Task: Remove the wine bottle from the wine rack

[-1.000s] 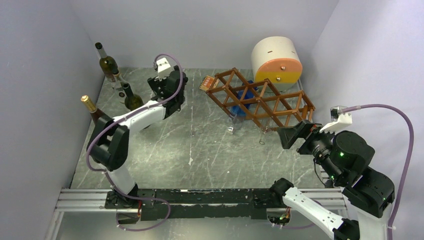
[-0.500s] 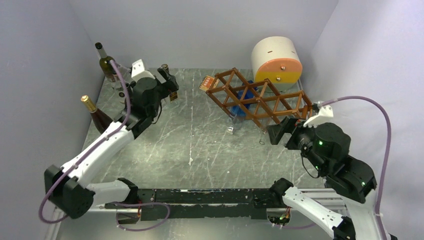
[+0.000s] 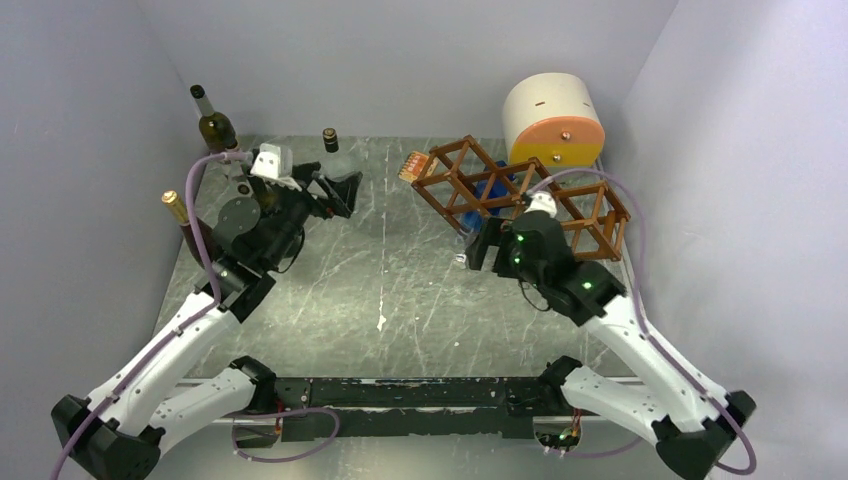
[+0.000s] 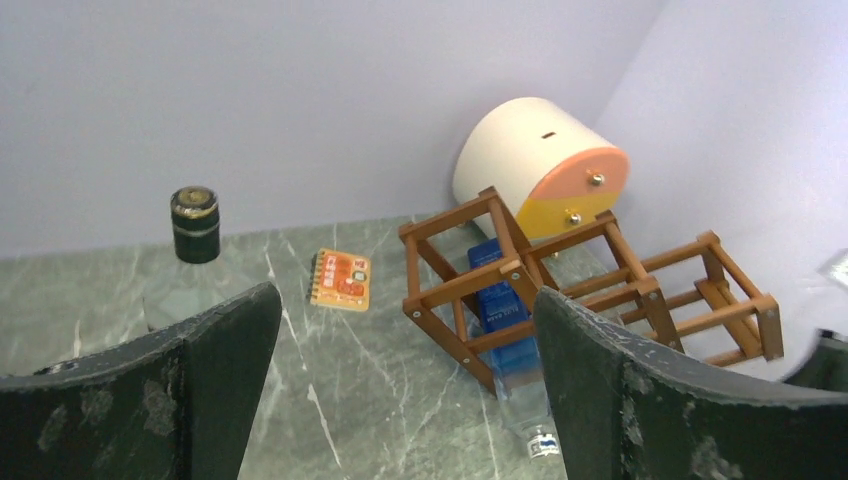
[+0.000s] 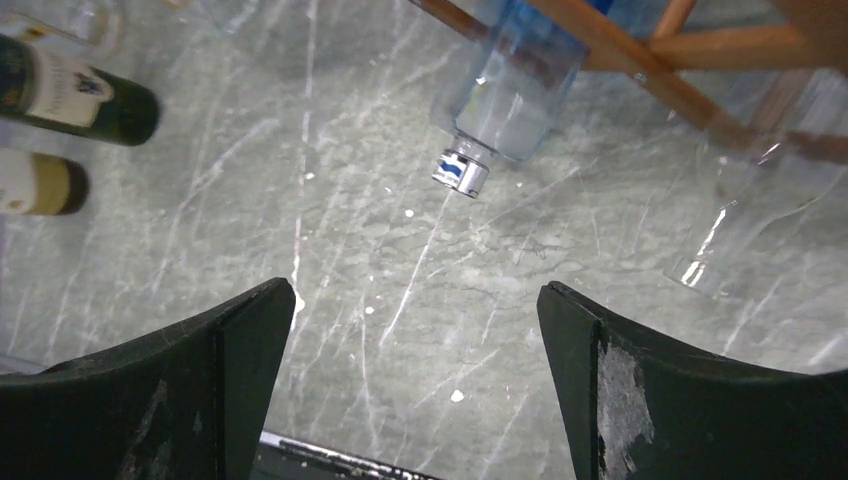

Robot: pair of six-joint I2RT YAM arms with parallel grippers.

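I need to lower my right gripper next and turn it in line with the slanted bottle, with its fingers on both sides of its clear shoulder end (image 3: 469, 224) (image 5: 508, 108), because that end sticks out of the rack's cell.
The reddish-brown lattice wine rack (image 3: 520, 200) lies at the back right and also shows in the left wrist view (image 4: 590, 285). A clear wine bottle with a blue label (image 3: 487, 207) lies in one cell. Its capped neck (image 5: 461, 172) pokes out onto the table toward the front. It also shows in the left wrist view (image 4: 502, 300). My right gripper (image 3: 480, 245) is open and empty, just in front of that neck (image 5: 415, 340). My left gripper (image 3: 338, 192) is open and empty, well left of the rack (image 4: 405, 380).
A second clear bottle (image 5: 750, 215) lies in the rack to the right. A clear bottle with a dark cap (image 3: 332, 152) stands at the back. Dark bottles (image 3: 213, 125) stand at the left wall. An orange notebook (image 4: 340, 280) and a cream-and-orange cylinder (image 3: 553, 122) sit near the rack.
My right arm swung left from the rack's right end to the front of the blue-labelled bottle's neck. My left gripper drew back from the dark-capped clear bottle, which now stands alone.
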